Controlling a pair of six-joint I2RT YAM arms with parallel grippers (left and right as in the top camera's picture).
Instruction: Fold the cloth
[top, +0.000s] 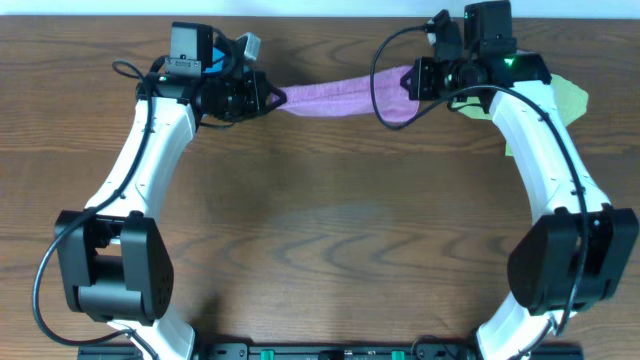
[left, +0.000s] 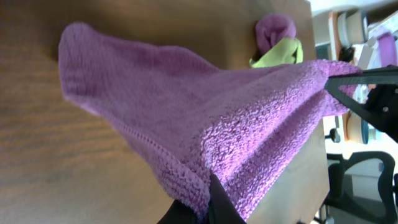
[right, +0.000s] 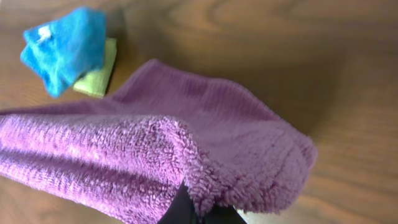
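I will next pull my left gripper back, lower it and let go of the cloth's near corner, since the tabletop below and back from it is bare and has room for the hanging cloth.
A purple terry cloth (top: 340, 97) hangs stretched between my two grippers above the far part of the table. My left gripper (top: 272, 98) is shut on its left end; in the left wrist view the cloth (left: 205, 118) drapes from the fingers (left: 211, 202). My right gripper (top: 412, 82) is shut on its right end; in the right wrist view the cloth (right: 155, 149) folds over the fingers (right: 193, 208). The fingertips are mostly hidden by the fabric.
A yellow-green cloth (top: 570, 98) lies on the table at the far right, behind the right arm. A blue cloth (right: 62, 46) on a green one (right: 99, 78) shows in the right wrist view. The wooden table (top: 330, 230) spreads in front.
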